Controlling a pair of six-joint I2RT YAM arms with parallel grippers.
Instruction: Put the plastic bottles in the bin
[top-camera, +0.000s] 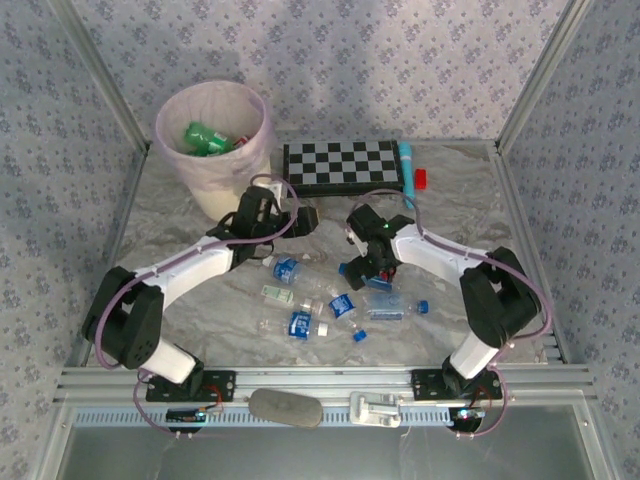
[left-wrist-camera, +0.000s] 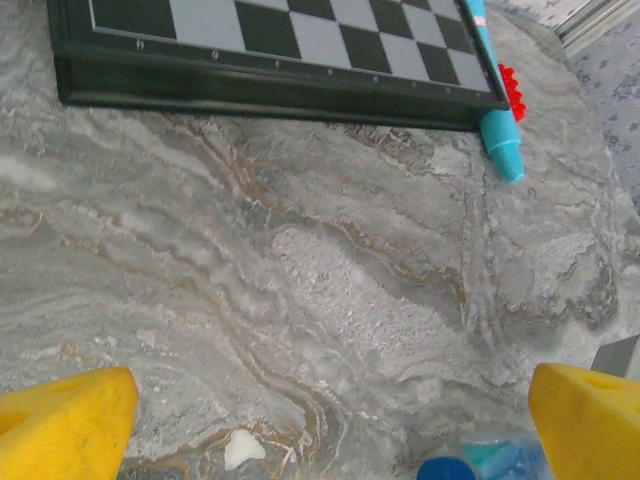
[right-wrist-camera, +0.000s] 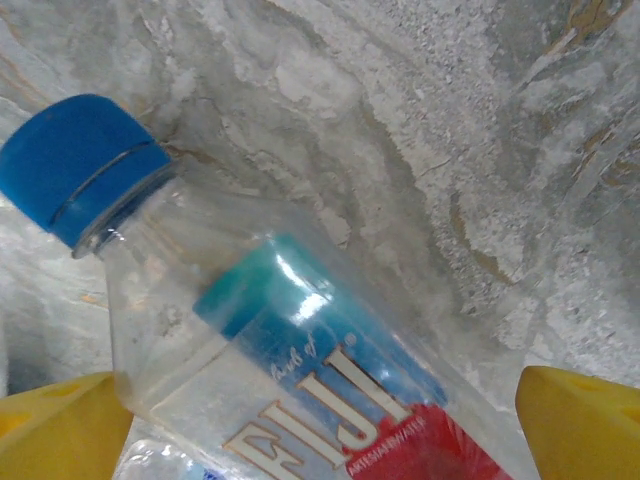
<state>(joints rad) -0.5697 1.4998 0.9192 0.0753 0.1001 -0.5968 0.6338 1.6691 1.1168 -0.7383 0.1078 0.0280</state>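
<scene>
I will next lower my right gripper toward the end of the clear bottle that has the cap and close around the part beside the cap (right-wrist-camera: 190, 255), because the bottle is between my open yellow fingers.
Several small clear plastic bottles with blue labels and caps lie in the middle of the table, among them one (top-camera: 287, 268), another (top-camera: 300, 323) and a third (top-camera: 388, 306). The bin (top-camera: 238, 172) stands at the back left with green bottles (top-camera: 205, 138) inside. My left gripper (top-camera: 300, 222) hangs open beside the bin, over bare table (left-wrist-camera: 325, 425); a blue cap (left-wrist-camera: 458, 468) peeks in near its right finger. My right gripper (top-camera: 362, 268) is open over a clear bottle (right-wrist-camera: 300, 340) with a blue cap (right-wrist-camera: 80, 165). The bottle lies between the yellow fingers (right-wrist-camera: 585, 420), not gripped.
A chessboard (top-camera: 342, 166) lies at the back of the table, with a teal marker pen (top-camera: 407, 168) and a small red block (top-camera: 421, 179) along its right edge. Metal frame posts and papered walls close in the table. A bottle with a blue cap (top-camera: 359, 336) lies near the front.
</scene>
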